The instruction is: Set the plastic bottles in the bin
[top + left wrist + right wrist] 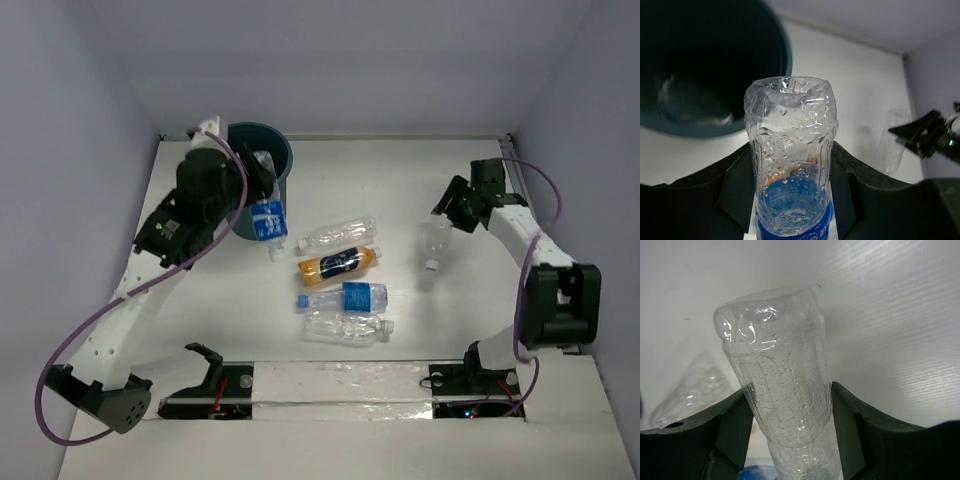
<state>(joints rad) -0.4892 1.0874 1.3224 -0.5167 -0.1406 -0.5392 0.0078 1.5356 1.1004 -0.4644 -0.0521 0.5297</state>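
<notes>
My left gripper rises next and carries the blue-labelled bottle (268,222) outward over the opening of the bin (250,140) to release it, as it still hangs beside the bin's rim.
My left gripper (266,200) (791,147) is shut on a blue-labelled plastic bottle (268,222) (790,165), held base-forward just beside the dark teal bin (250,140) (715,65). A pale, glassy shape lies in the bin's bottom; I cannot tell what it is. My right gripper (447,215) (788,390) is shut on a clear, label-free bottle (434,243) (777,375) at the right of the table. On the table between the arms lie a clear bottle (338,235), an orange one (338,263), a blue-labelled one (345,297) and another clear one (345,327).
White walls close the table at the back and on both sides. The bin stands in the back left corner. The two arm bases and a reflective strip (340,385) run along the near edge.
</notes>
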